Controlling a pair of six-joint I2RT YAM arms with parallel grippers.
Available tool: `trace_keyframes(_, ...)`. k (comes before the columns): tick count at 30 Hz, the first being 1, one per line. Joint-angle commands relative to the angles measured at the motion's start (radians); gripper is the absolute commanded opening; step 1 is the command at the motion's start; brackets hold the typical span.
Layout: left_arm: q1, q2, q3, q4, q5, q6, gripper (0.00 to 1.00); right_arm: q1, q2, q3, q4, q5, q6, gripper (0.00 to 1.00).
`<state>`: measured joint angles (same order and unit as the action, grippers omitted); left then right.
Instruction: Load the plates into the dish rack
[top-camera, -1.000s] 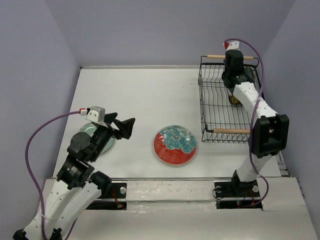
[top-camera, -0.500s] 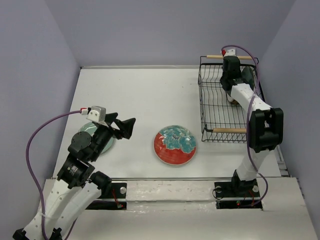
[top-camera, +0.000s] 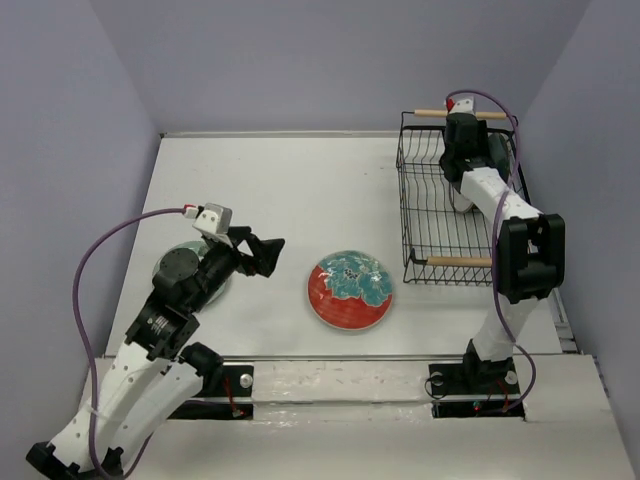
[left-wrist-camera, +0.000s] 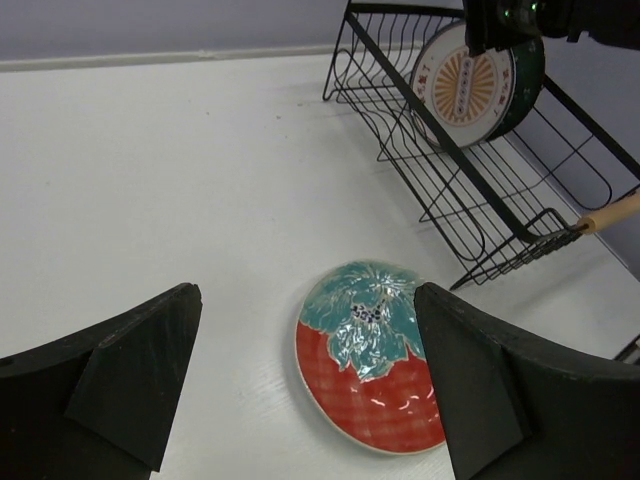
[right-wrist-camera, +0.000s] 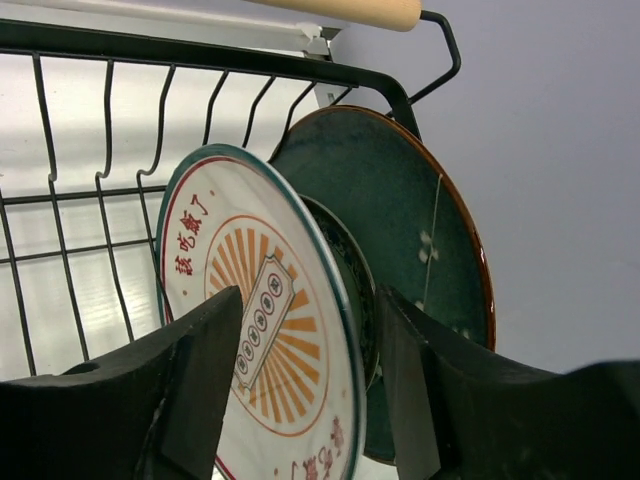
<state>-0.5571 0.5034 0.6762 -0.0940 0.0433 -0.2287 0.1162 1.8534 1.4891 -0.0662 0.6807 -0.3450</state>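
The red plate's closest rim (top-camera: 311, 288) (left-wrist-camera: 304, 372) is uncovered, so my open left gripper next needs to go down and to the right in the top view, around that rim.
The large red plate with a teal centre (top-camera: 350, 290) (left-wrist-camera: 375, 365) lies flat on the table. My left gripper (top-camera: 266, 255) (left-wrist-camera: 305, 300) hovers just left of it, open and empty. A pale mint plate (top-camera: 160, 262) is mostly hidden under the left arm. At the back right is the black wire dish rack (top-camera: 430, 215) (left-wrist-camera: 470, 200) (right-wrist-camera: 120, 55). My right gripper (top-camera: 462, 172) (right-wrist-camera: 310, 310) reaches into it. Its jaws stand open on either side of the upright white plate with an orange centre (right-wrist-camera: 255, 330) (left-wrist-camera: 465, 85). A dark teal plate (right-wrist-camera: 420, 230) stands behind that.
The rack has wooden rod handles at its far end (top-camera: 430, 113) and its near end (top-camera: 462, 261). A purple wall runs close along the rack's right side. Bare white table (top-camera: 290, 190) lies between the red plate and the rack.
My right gripper has opened and let go of the white plate, which stands in the rack. My left arm has moved right, toward the red plate.
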Motion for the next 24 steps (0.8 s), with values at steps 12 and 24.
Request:
trace_keyframes(12,-0.004,0.332,0.011,0.002,0.236,-0.086,0.99,-0.007,-0.138,0.045,-0.085,-0.081,0.228,0.79)
trace_keyframes(24,-0.007,0.489,-0.202,0.216,0.286,-0.326,0.87,0.098,-0.569,-0.229,-0.042,-0.838,0.659,0.82)
